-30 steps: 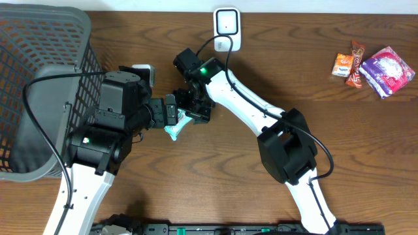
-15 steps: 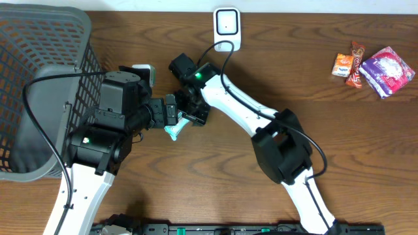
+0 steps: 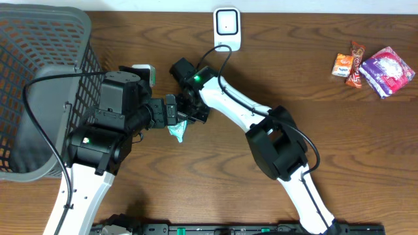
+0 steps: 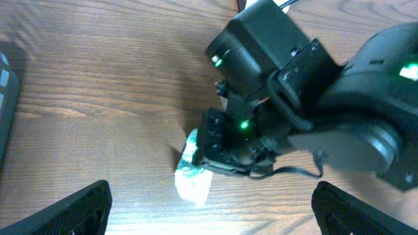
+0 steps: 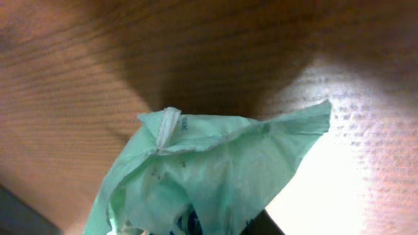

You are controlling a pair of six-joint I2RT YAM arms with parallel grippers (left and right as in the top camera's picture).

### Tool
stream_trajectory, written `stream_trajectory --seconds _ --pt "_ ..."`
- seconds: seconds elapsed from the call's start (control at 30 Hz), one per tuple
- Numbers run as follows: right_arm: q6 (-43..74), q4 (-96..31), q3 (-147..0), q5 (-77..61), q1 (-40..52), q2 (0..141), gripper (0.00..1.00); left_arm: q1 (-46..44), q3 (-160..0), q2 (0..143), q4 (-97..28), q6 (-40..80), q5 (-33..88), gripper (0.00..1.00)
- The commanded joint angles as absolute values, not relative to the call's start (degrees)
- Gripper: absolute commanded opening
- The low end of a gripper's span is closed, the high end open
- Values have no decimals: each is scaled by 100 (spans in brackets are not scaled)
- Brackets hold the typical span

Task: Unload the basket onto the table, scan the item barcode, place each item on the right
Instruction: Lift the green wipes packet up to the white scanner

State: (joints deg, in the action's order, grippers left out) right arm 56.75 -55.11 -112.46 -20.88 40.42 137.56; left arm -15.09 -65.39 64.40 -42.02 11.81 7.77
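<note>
My right gripper holds the packet. It needs to go up and carry the packet outward over the scanner (image 3: 226, 23), then let go of it at the brown bar's near end (image 3: 353, 87), because other packets lie there.
The item is a crumpled teal and white packet (image 3: 177, 131) lying on the wooden table; its barcode does not show. My right gripper (image 3: 189, 118) reaches down over the packet's top end and is shut on it. In the right wrist view the packet (image 5: 215, 170) fills the lower middle, pinched at the bottom edge against a dark finger (image 5: 261, 226). My left gripper (image 3: 171, 111) hovers just left of the packet, open and holding nothing. In the left wrist view the packet (image 4: 194, 177) lies between and ahead of its wide-apart fingertips (image 4: 91, 199). A white scanner (image 3: 226, 23) stands at the table's back edge.
A grey mesh basket (image 3: 39, 39) fills the left side. An orange packet (image 3: 341, 64), a brown bar (image 3: 356, 64) and a purple packet (image 3: 386, 72) lie at the far right. A small white device (image 3: 143, 70) is mounted on the left arm.
The right gripper has closed on the teal packet after moving slightly left over it. The packet has shifted a little. The left arm has not moved.
</note>
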Motion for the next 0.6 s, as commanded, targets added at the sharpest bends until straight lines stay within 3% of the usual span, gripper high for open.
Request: stream_trajectory --seconds 0.0,0.3,0.57 --pt "4375 -5527 -11244 -3035 3618 13797 1 -1485 -6587 6434 -4204 1149 810 98" --pt "1343 -5800 -11251 -8075 2213 13758 1 -1485 -6587 6434 -4206 1149 810 98" --pt "1258 -6451 -11251 -8602 1540 13758 1 -1485 -6587 6434 -4206 1149 808 98"
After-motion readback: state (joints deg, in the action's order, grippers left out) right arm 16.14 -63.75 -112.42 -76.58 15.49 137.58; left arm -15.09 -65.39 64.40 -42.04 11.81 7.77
